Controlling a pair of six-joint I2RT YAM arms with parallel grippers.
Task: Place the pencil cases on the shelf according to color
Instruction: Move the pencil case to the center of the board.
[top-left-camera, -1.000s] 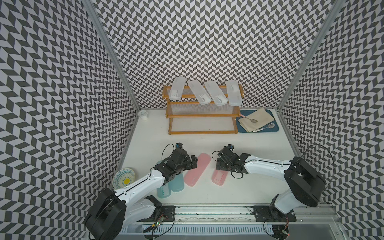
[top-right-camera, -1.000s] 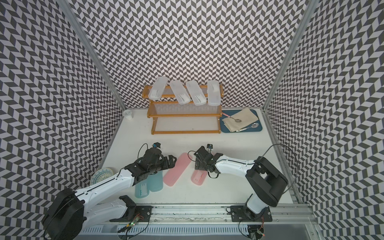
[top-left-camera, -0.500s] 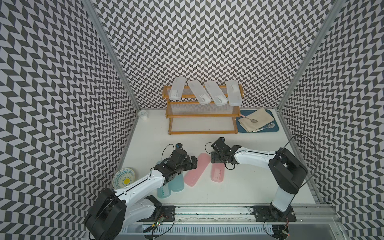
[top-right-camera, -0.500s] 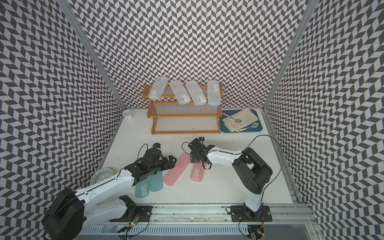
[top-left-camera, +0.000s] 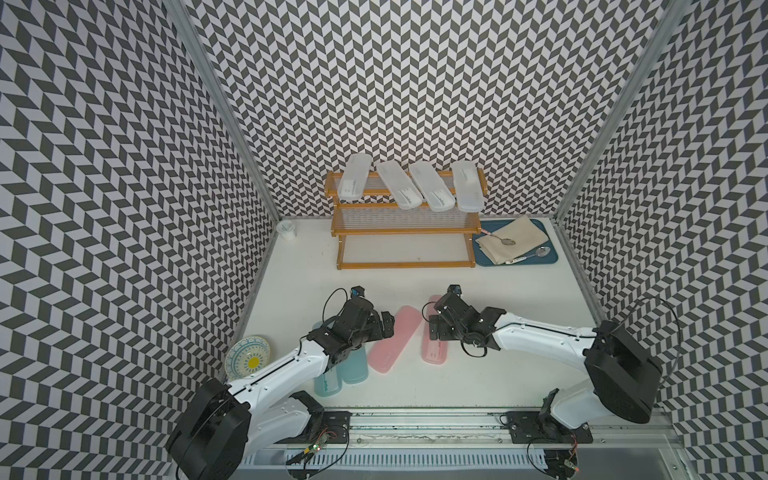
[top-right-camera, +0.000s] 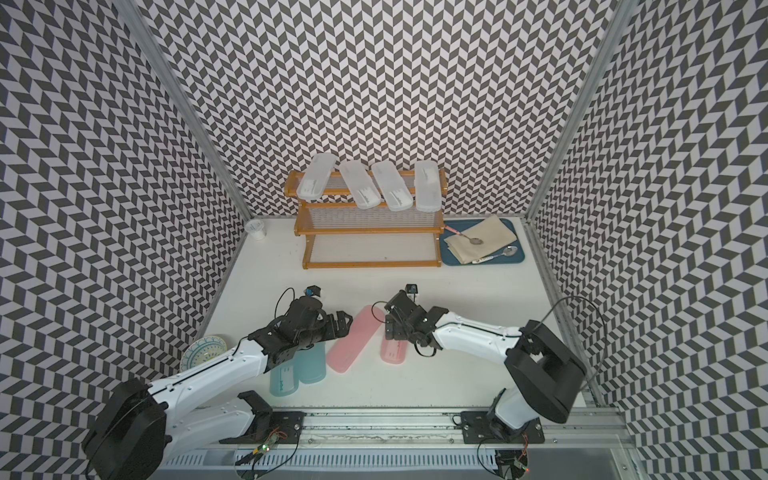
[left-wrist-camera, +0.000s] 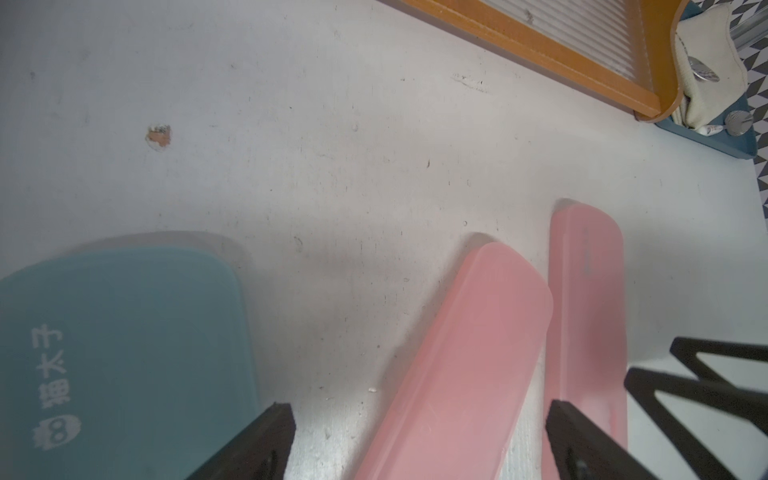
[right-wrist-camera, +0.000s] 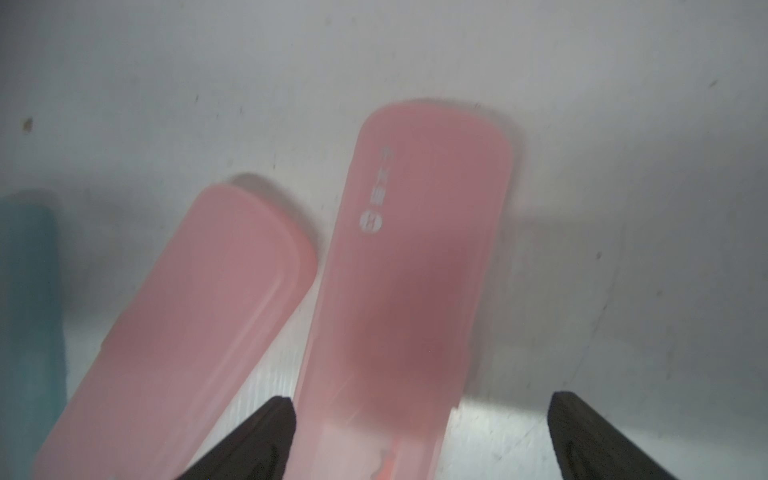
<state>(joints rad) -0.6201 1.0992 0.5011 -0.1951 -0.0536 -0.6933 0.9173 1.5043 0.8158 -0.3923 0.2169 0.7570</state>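
Note:
I will pull my right gripper back next and lower it over the near end of the labelled pink case (top-left-camera: 434, 351), because the other pink case slants away there.
Four frosted white pencil cases (top-left-camera: 409, 185) lie across the top tier of the wooden shelf (top-left-camera: 405, 262). On the table lie two pink cases and two teal cases (top-left-camera: 353, 370), the teal pair partly under my left arm. My left gripper (top-left-camera: 385, 330) (left-wrist-camera: 415, 440) is open, low over the left pink case (top-left-camera: 395, 345) (left-wrist-camera: 457, 353), whose body runs between the fingers. My right gripper (top-left-camera: 433, 334) (right-wrist-camera: 419, 432) is open astride the right, labelled pink case (top-left-camera: 434, 351) (right-wrist-camera: 415, 270), which sits nearer one finger with a gap to the other.
A blue tray (top-left-camera: 548, 259) with a beige cloth and spoons stands right of the shelf. A patterned plate (top-left-camera: 248, 357) lies at the front left by the wall, and a small white cup (top-left-camera: 286, 230) in the back left corner. Patterned walls close three sides.
The right arm's elbow swung inward and back out again, and its gripper settled lower over the right pink case. The left arm and all the other cases stayed put, but the right pink case shifted and turned straighter.

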